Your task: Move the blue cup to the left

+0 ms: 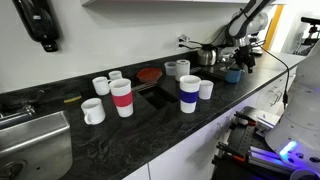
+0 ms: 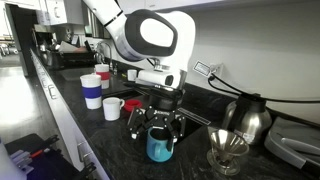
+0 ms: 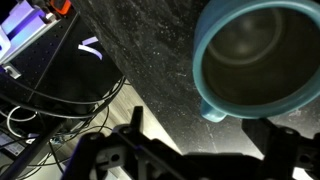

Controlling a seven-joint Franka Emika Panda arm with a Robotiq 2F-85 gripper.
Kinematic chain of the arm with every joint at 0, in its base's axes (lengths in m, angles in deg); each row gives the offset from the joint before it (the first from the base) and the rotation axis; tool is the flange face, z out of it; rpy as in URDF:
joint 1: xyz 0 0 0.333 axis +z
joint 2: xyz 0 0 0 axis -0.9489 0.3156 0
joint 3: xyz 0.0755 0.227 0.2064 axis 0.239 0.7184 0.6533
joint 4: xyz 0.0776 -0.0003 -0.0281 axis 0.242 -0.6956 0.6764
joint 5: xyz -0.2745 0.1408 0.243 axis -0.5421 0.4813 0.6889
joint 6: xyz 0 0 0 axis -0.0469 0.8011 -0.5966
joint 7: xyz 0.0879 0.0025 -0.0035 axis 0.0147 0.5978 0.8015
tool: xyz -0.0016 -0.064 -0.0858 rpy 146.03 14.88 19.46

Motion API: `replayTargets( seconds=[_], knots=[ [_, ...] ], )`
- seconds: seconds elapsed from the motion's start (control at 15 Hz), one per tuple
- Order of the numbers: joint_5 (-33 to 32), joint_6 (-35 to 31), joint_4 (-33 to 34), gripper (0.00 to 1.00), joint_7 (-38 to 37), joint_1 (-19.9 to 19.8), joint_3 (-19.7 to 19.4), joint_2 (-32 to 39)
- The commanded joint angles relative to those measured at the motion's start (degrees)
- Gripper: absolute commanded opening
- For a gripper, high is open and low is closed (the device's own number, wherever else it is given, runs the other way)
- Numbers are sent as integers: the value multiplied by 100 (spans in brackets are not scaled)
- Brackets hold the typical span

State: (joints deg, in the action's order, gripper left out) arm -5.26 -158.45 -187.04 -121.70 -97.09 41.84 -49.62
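Note:
I will next move my gripper down toward the cup's handle stub point(image 3: 211, 110) and close on the handle, because the handle stub faces the open gap between my fingers.
The blue cup point(image 2: 160, 147) is a small teal mug standing upright on the dark speckled counter, near its front edge. It also shows in an exterior view point(image 1: 232, 74), far off under the arm. My gripper point(image 2: 158, 124) hangs close beside it, jaws open, fingers not yet around the rim and not closed on it. In the wrist view the cup's open mouth point(image 3: 262, 55) fills the upper right, with its handle stub pointing down. The dark fingers of my gripper point(image 3: 210, 128) sit at the bottom of the frame, apart from the cup.
A white cup with a dark blue band point(image 1: 189, 93) point(image 2: 91, 92), a white cup with a red band point(image 1: 122, 98) and small white mugs point(image 1: 92, 110) point(image 2: 112, 107) stand along the counter. A metal kettle point(image 2: 250, 117) and a glass dripper point(image 2: 227, 150) stand close beside the cup. A sink point(image 1: 30, 140) is at the far end.

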Motion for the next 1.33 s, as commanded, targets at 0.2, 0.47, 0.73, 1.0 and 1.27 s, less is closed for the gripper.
replayTargets(
  seconds=[0.2,0.47,0.73,1.0,1.27],
  knots=[
    [-21,-514,250,100,-469,132,-143,697],
    [14,-598,398,66,-528,187,-231,892],
    [20,-589,457,38,-537,230,-301,958],
    [35,-577,454,10,-520,252,-334,961],
    [40,-583,457,4,-484,269,-340,918]
  ],
)
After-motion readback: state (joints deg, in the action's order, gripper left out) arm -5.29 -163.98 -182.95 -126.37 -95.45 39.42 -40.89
